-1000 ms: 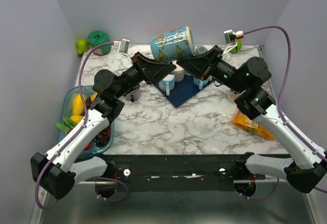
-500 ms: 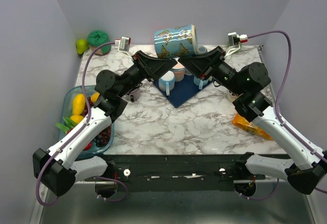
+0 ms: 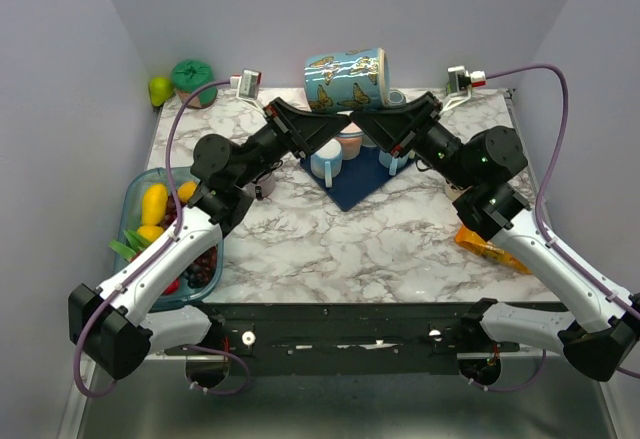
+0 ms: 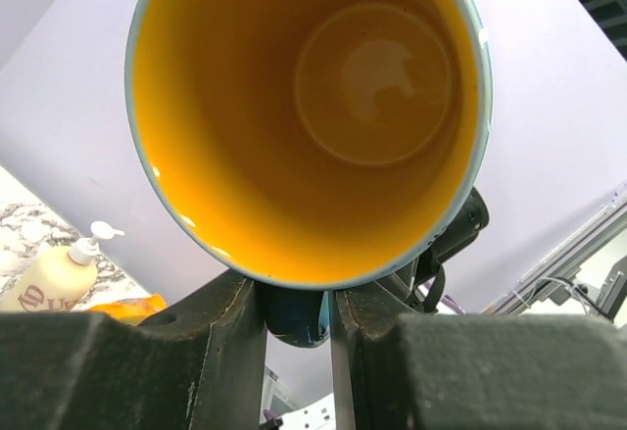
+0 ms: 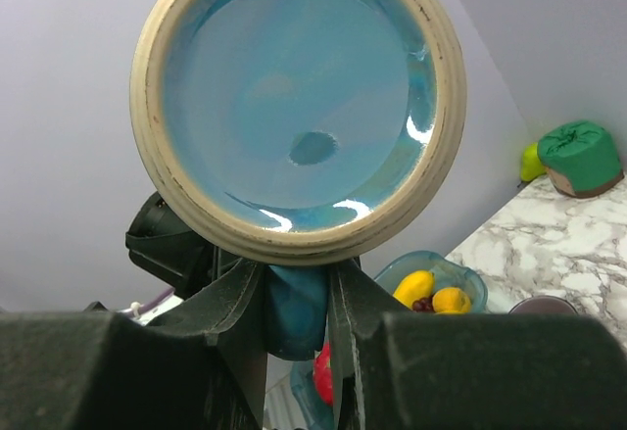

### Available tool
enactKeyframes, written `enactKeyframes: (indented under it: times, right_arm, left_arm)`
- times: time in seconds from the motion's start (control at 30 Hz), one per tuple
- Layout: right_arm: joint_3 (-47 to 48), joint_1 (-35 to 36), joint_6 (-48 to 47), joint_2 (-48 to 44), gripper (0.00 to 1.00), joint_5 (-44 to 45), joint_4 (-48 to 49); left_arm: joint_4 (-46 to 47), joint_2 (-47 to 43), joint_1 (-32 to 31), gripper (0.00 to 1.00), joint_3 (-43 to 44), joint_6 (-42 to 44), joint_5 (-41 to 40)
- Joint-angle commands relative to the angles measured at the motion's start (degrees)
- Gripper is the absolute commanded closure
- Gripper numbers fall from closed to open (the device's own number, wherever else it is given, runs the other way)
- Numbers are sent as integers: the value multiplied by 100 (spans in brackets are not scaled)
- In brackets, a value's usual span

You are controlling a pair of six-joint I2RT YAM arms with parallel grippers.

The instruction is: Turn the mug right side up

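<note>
The mug's opening faces sideways, so I need to lower my left gripper, turning fingers-down, to the bare marble beside the mat and release the mug's handle.
The mug (image 3: 345, 77), blue with butterflies, hangs on its side above the back of the table. Its mouth faces left and its beige-ringed base faces right. In the left wrist view I look into its yellow inside (image 4: 313, 107). The right wrist view shows the glazed blue base (image 5: 294, 107). My left gripper (image 3: 335, 124) comes up from the left, its fingers pressed on either side of the blue handle (image 4: 294, 317). My right gripper (image 3: 362, 124) comes from the right, also shut on that handle (image 5: 297, 317). Seen from their own wrists, the left gripper (image 4: 297, 298) and right gripper (image 5: 297, 283) sit just under the mug.
Under the mug lies a dark blue mat (image 3: 360, 187) with small cups (image 3: 327, 164). A glass bowl of fruit (image 3: 140, 249) stands at the left edge, an orange packet (image 3: 490, 244) at the right. A green pouch (image 3: 190, 79) and green fruit (image 3: 160, 90) sit at the back left corner.
The left gripper's jaws have closed onto the mug's handle. The mug has levelled out and shifted slightly right and up. The right gripper keeps its hold.
</note>
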Motion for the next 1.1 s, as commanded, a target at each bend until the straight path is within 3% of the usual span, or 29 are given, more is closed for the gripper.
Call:
enactKeyframes:
  times: [0.0,0.17,0.5,0.6,0.77,1.07]
  right_arm:
    - [35,182,-46,-121,99,-506,533]
    - [52,182,-213,-121,96,-165,-108]
    - [-272,182,-187,-165,41,416,-452]
    - [-317,182,-143,-156,33,601,-574]
    - [-484,182,-47,-156,25,943,-829]
    - [-756,174,234,-279,25,1540,-1435]
  left_arm:
    - [128,104,-48,100,308,32,-96]
    - [-669,-62,-48,100,448,653,-438]
    - [-2183,-414,-39,100,791,1465,-1142]
    - [-2807,-327,-39,100,1098,1623,-1212]
    - [-3868,-203,-48,100,1581,2009,-1545]
    - [-5084,25,-39,100,2180,2827,-2337]
